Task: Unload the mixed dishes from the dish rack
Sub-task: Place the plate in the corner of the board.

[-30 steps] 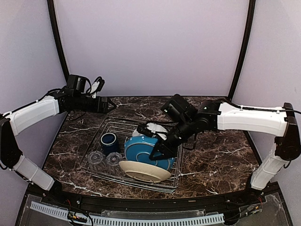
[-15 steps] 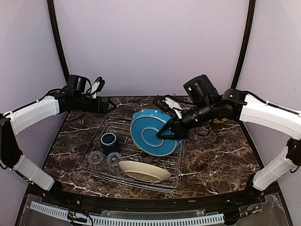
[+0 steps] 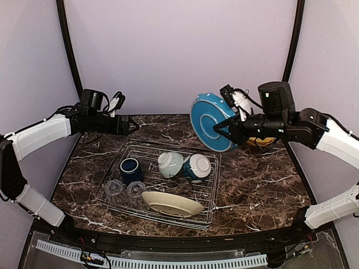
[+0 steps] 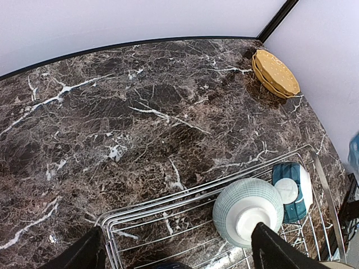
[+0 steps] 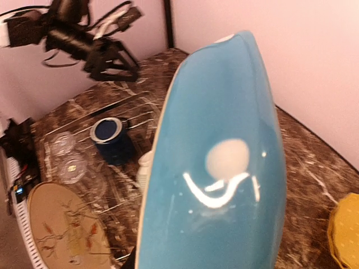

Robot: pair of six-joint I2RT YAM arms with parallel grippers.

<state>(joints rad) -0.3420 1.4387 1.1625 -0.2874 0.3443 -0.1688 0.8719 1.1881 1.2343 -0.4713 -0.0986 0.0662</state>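
Note:
The right gripper swings over the bare yellow plate (image 3: 261,142) next, then lowers and releases the blue plate (image 3: 208,121). The yellow plate lies below the gripper and to its right in the top view.
My right gripper (image 3: 224,129) is shut on the edge of a blue plate (image 3: 208,121) and holds it upright, high over the table's back right. The plate fills the right wrist view (image 5: 224,168) and hides the fingers there. The wire dish rack (image 3: 215,185) holds a dark blue mug (image 3: 130,168), two clear glasses (image 3: 114,187) (image 3: 135,189), two small overturned bowls (image 3: 170,163) (image 3: 197,167) and a cream plate (image 3: 172,203). My left gripper (image 3: 132,125) is open and empty above the rack's back left corner (image 4: 168,207), with the dark blue mug below it.
A yellow spotted plate (image 4: 275,73) lies on the marble table at the back right corner, partly hidden behind my right arm in the top view (image 3: 259,141). Black frame posts stand at both back corners. The walls are close on both sides.
My right gripper has lifted the blue plate out of the rack and carried it up and to the back right. The two bowls now show in the rack. The left arm has not moved.

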